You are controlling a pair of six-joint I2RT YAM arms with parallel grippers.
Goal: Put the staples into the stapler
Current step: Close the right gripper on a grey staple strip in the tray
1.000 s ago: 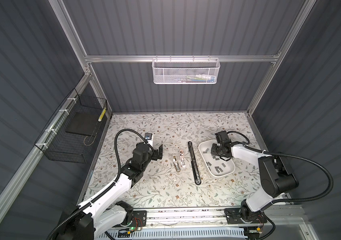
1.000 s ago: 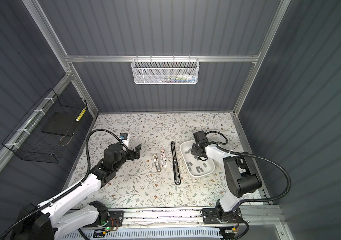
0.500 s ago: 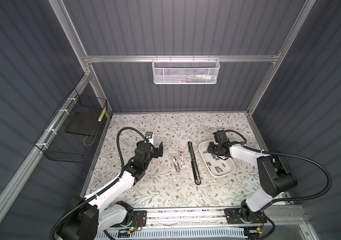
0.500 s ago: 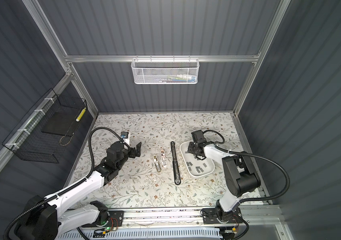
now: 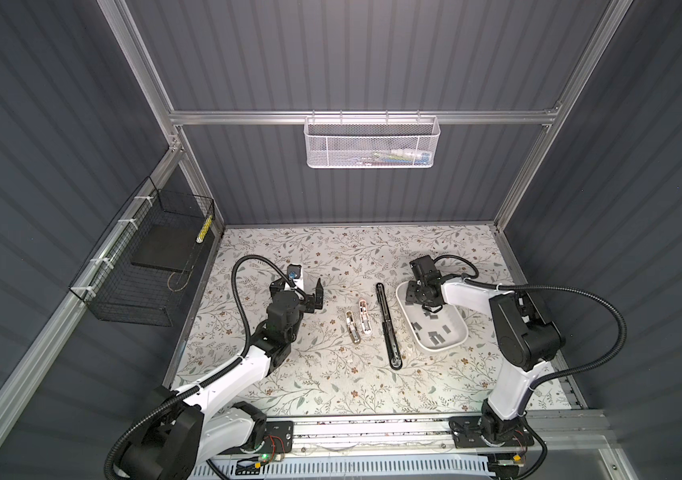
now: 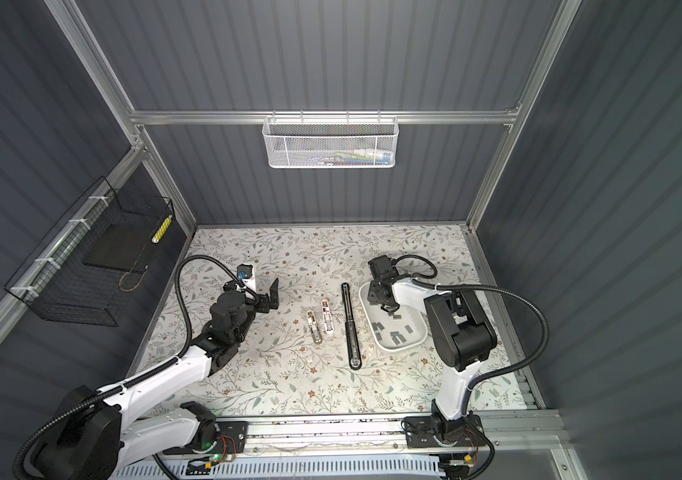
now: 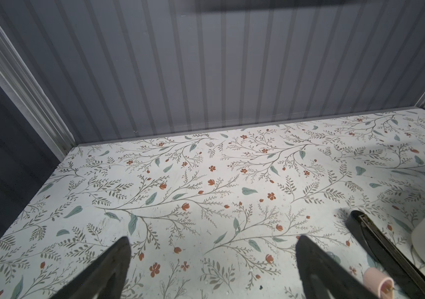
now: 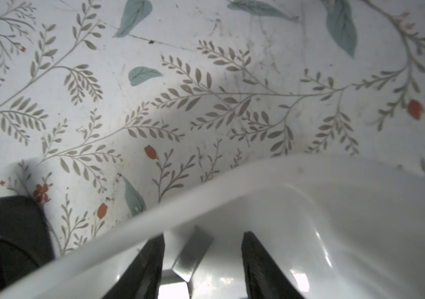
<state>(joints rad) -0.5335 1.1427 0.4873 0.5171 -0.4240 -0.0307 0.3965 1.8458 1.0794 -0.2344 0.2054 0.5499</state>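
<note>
My right gripper should next stay low in the tray [image 5: 442, 348] and close on the long sides of the grey strip of staples, because the strip is already between its open fingers.
The black stapler [image 5: 387, 325] [image 6: 351, 325] lies opened out flat mid-table; its end shows in the left wrist view [image 7: 377, 242] and the right wrist view [image 8: 14, 225]. Several grey staples [image 5: 434, 330] [image 6: 395, 332] lie in the white tray [image 5: 442, 348] [image 6: 398, 348] to its right. My right gripper [image 5: 430, 306] [image 8: 203, 236] reaches into the tray's far end, open. One staple strip [image 8: 193, 252] lies on the tray floor between its fingers, apart from the right finger [image 8: 258, 259]. My left gripper [image 5: 298, 291] [image 7: 212, 240] hovers open and empty left of the stapler, facing the back wall.
Two small white and metal pieces [image 5: 353, 327] [image 5: 365, 318] lie side by side just left of the stapler. A pink-tipped piece [image 7: 377, 283] shows near the stapler. A black wire basket [image 5: 152, 266] hangs on the left wall, and a white mesh basket [image 5: 372, 143] on the back wall.
The right gripper's jaws have stayed open, and it has shifted slightly left over the tray's far end. The left arm has barely moved.
</note>
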